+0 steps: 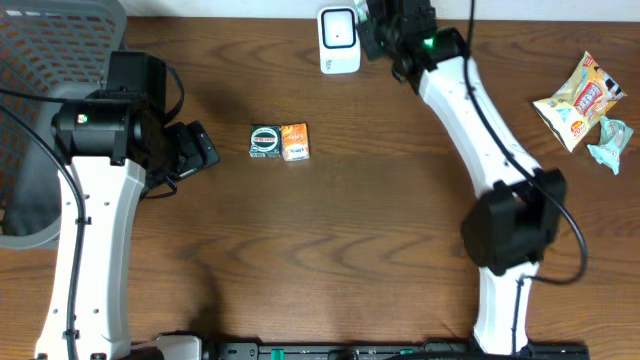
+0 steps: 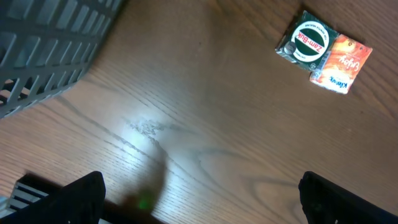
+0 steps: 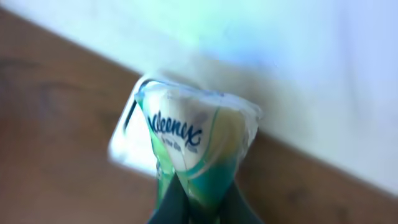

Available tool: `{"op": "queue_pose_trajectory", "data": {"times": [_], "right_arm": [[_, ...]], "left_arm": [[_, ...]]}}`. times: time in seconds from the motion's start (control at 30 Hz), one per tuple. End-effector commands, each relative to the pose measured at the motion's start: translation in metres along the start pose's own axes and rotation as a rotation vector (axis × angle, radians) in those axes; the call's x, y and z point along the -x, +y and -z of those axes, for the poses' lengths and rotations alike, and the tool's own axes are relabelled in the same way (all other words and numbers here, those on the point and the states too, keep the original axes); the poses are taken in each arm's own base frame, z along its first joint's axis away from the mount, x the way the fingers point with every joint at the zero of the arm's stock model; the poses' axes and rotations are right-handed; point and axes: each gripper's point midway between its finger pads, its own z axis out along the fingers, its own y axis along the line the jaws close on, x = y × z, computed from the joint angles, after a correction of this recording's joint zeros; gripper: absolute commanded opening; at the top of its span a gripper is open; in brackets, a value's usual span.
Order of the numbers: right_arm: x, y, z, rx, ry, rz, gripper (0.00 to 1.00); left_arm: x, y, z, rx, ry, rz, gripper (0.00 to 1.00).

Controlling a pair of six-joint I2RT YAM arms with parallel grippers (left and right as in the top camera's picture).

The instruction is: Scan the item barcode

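I need to swing my right gripper to the right in the overhead view, over the yellow pack of cleaning wipes and teal wrapper (image 1: pixel 598 120), and let go of the Kleenex pack where other packs lie.
A green and white Kleenex tissue pack (image 3: pixel 194 137) is pinched at its lower end by my right gripper (image 3: pixel 196 208), which is shut on it. In the right wrist view the pack stands just in front of the white barcode scanner (image 3: pixel 124 152). From overhead, the right gripper (image 1: pixel 385 35) sits at the table's far edge, right beside the scanner (image 1: pixel 339 40), and the arm hides the pack. My left gripper (image 1: pixel 197 150) hovers open over bare wood at the left, with its fingers (image 2: pixel 81 194) wide apart and nothing between them.
A green Zam-Buk box (image 1: pixel 265 141) and an orange box (image 1: pixel 295 142) lie side by side mid-table. A yellow pack of cleaning wipes and a teal wrapper (image 1: pixel 610 143) lie at the far right. A grey basket (image 1: pixel 50 60) fills the left corner.
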Motion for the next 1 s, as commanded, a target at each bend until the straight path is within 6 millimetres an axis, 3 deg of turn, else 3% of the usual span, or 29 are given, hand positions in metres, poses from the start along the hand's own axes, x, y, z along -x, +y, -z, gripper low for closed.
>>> {"op": "queue_pose_trajectory", "data": {"times": [0.0,0.13,0.3,0.47,0.6,0.73,0.87,0.97], "right_arm": [[-0.008,0.008,-0.033,-0.035,-0.020,0.207,0.01],[-0.003,0.013,-0.058,-0.126,-0.077,0.401,0.01],[-0.003,0.018,-0.073,-0.217,-0.086,0.558,0.01],[-0.030,0.048,-0.085,-0.100,-0.030,0.687,0.01],[-0.042,0.047,-0.088,-0.085,0.005,0.706,0.01],[-0.026,0.022,-0.077,-0.170,-0.005,0.649,0.01],[-0.001,-0.036,-0.044,-0.273,-0.028,0.447,0.01],[-0.005,-0.085,-0.021,-0.348,0.018,0.315,0.01]], "left_arm": [[-0.001,0.001,-0.001,0.011,0.007,0.009,0.98],[0.000,0.002,-0.001,0.011,0.007,0.009,0.98],[-0.001,0.001,-0.001,0.011,0.007,0.009,0.98],[-0.001,0.001,-0.001,0.011,0.007,0.009,0.98],[-0.001,0.001,-0.001,0.011,0.007,0.009,0.98],[0.000,0.002,-0.001,0.011,0.007,0.009,0.98],[0.000,0.002,-0.001,0.011,0.007,0.009,0.98],[0.000,0.002,-0.001,0.011,0.007,0.009,0.98]]}}
